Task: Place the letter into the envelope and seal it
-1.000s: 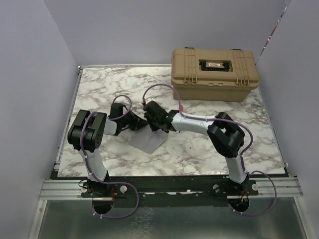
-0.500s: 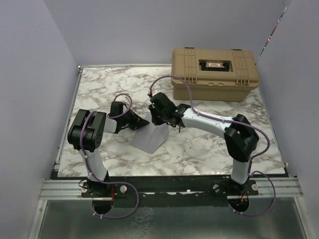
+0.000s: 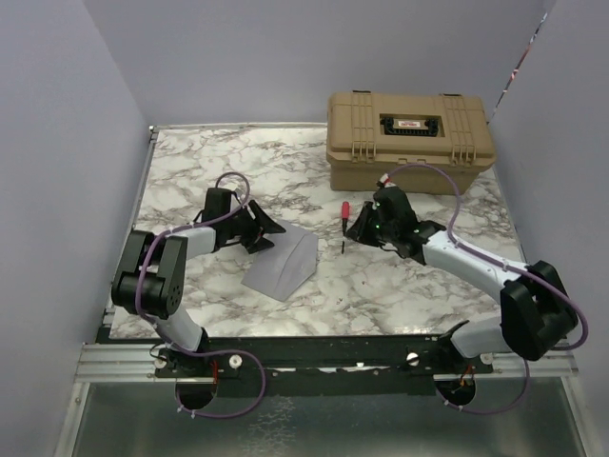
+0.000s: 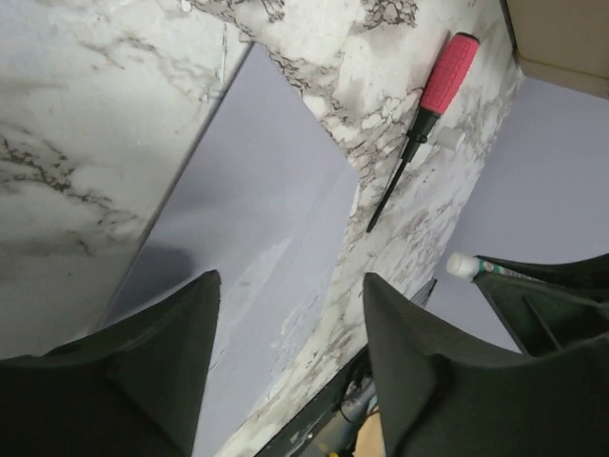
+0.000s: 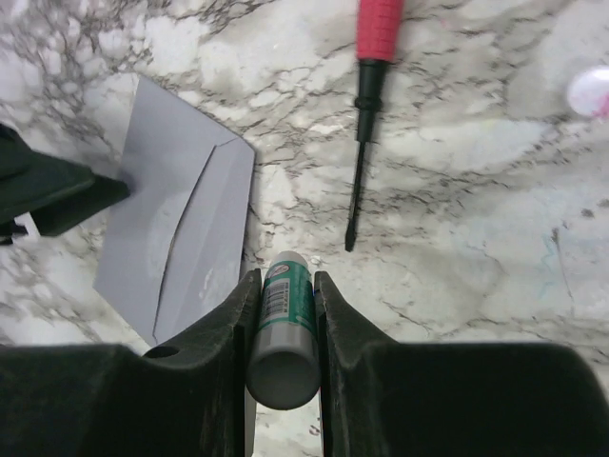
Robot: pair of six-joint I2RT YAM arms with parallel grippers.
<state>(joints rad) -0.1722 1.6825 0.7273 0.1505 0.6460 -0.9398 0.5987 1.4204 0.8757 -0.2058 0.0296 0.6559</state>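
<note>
Next, my right gripper should lower toward the right in the top view to release the glue stick [image 5: 285,324] on the bare marble beside the small pale round thing.
The grey envelope [image 3: 281,267] lies on the marble table, its flap crease showing in the right wrist view [image 5: 181,228]. The letter is hidden from every view. My left gripper [image 3: 271,228] is open at the envelope's far left corner, its fingers apart over the grey paper [image 4: 257,219] with nothing between them. My right gripper [image 3: 366,224] hangs to the right of the envelope, clear of it. It is shut on a green-and-white glue stick [image 5: 285,324], whose white tip points toward the table.
A red-handled screwdriver [image 3: 343,224] lies between the envelope and the right gripper. A big tan hard case [image 3: 409,138] stands at the back right. A small pale round thing [image 5: 590,90] sits on the table past the screwdriver. Purple walls enclose the table.
The left gripper has opened and let go of the envelope. The right arm has swung right, away from the envelope, with the glue stick, uncovering the screwdriver.
</note>
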